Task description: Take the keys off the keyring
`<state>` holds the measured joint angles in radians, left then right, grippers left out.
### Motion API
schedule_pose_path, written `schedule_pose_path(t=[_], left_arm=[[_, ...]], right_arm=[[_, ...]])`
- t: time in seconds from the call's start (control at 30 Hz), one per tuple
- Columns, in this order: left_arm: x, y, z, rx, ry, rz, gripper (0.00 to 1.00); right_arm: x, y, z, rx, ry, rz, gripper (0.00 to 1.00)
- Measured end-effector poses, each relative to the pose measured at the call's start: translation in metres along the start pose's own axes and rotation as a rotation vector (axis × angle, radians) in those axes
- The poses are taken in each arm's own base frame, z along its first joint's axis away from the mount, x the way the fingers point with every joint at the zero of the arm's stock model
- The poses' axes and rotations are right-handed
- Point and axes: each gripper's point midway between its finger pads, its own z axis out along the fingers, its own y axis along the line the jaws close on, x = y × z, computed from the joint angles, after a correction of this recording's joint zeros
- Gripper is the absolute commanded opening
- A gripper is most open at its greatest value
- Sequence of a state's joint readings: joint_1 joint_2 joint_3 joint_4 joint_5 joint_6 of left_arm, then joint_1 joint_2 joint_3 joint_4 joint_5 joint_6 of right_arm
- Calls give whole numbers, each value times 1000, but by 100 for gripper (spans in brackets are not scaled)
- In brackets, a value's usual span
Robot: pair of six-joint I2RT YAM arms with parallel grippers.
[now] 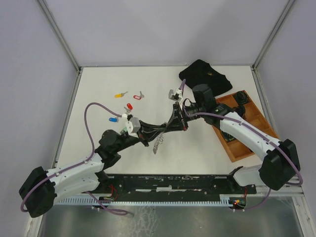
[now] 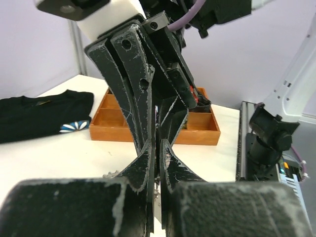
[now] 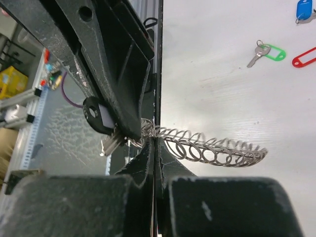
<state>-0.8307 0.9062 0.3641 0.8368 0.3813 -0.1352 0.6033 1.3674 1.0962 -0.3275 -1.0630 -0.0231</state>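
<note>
I should swing my left gripper to its left in the top view, tilting it down, and release the key (image 3: 96, 116) with the black tag among the loose keys with red tags that lie there.
The keyring (image 1: 158, 143), a silvery ring fringed with small wire loops, hangs above the table between both grippers. In the right wrist view my right gripper (image 3: 156, 139) is shut on its wire, and the loops (image 3: 217, 152) trail to the right. My left gripper (image 2: 158, 143) is shut, tip to tip with the right one (image 1: 180, 114). A key with a black tag (image 3: 96, 116) sits at the left gripper's tip (image 1: 174, 122), its silver blade pointing down. Keys with yellow, green (image 1: 140, 95), red (image 1: 129, 106) and blue (image 1: 114, 119) tags lie loose on the table, back left.
A wooden compartment tray (image 1: 249, 136) stands at the right, also in the left wrist view (image 2: 103, 126). A black cloth (image 1: 205, 76) lies at the back right. The arms' base rail (image 1: 173, 185) runs along the near edge.
</note>
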Motion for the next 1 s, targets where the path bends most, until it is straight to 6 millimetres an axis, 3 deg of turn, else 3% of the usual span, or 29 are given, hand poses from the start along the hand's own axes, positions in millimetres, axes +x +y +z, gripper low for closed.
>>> schedule_pose_path(t=[0.17, 0.47, 1.0], left_arm=[[2, 7, -5, -47, -18, 5, 3], [-7, 15, -12, -97, -72, 43, 3], [-5, 25, -17, -161, -86, 42, 3]], right_arm=[[-4, -9, -2, -3, -83, 143, 0], [-20, -20, -9, -9, -188, 250, 0], [-14, -46, -9, 28, -234, 368, 0]])
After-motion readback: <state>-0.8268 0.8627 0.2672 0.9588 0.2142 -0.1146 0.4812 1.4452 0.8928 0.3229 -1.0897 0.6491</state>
